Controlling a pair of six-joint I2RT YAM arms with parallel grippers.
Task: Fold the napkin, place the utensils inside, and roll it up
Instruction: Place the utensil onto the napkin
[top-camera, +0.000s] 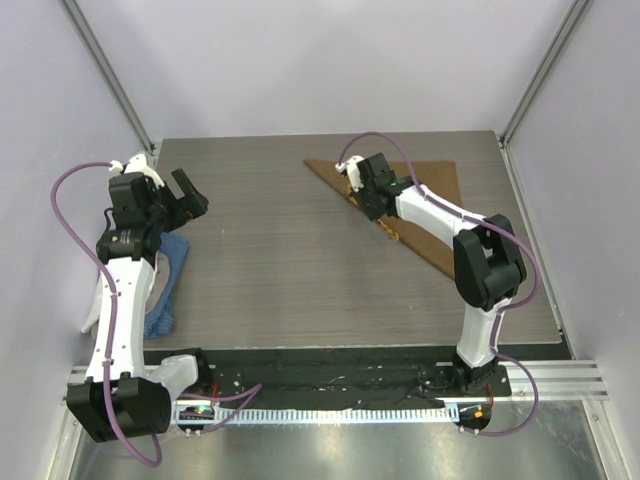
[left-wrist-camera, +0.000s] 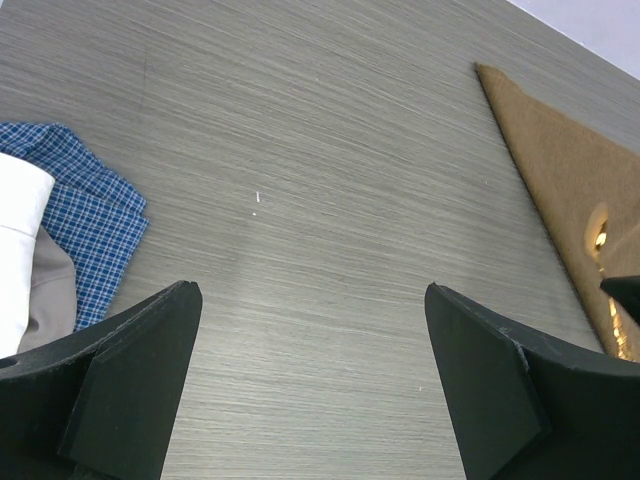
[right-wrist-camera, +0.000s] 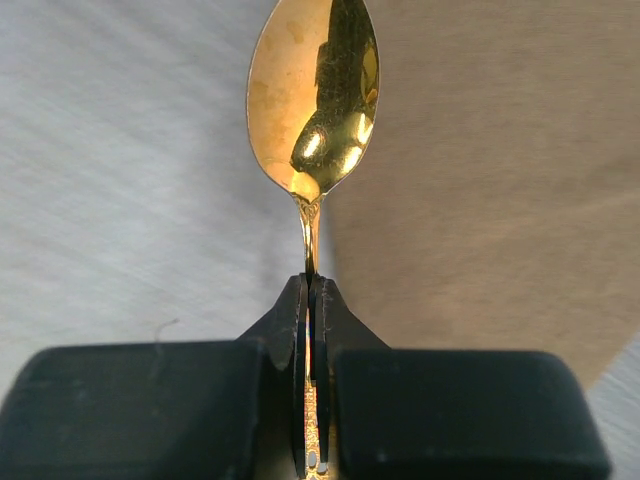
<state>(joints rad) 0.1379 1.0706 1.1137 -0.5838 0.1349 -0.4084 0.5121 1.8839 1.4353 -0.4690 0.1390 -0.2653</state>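
My right gripper moves to the right in the top view and down next, to let go of the spoon inside the napkin's long edge (top-camera: 408, 226) (right-wrist-camera: 430, 240), since the spoon's bowl straddles it.
The tan-brown napkin (top-camera: 440, 185) lies folded into a triangle at the back right of the table; it also shows in the left wrist view (left-wrist-camera: 560, 180) and the right wrist view (right-wrist-camera: 480, 180). My right gripper (top-camera: 360, 190) (right-wrist-camera: 310, 285) is shut on the thin handle of the gold spoon (right-wrist-camera: 312, 90). The spoon's bowl points away from the gripper, over the napkin's long left edge. The spoon's handle end (top-camera: 391, 233) shows under the wrist. My left gripper (top-camera: 190, 195) (left-wrist-camera: 310, 295) is open and empty above bare table at the left.
A blue checked cloth (top-camera: 172, 250) (left-wrist-camera: 90, 215) lies at the table's left edge under my left arm, with a white cloth (left-wrist-camera: 20, 210) on it. Enclosure walls stand at the left, right and back.
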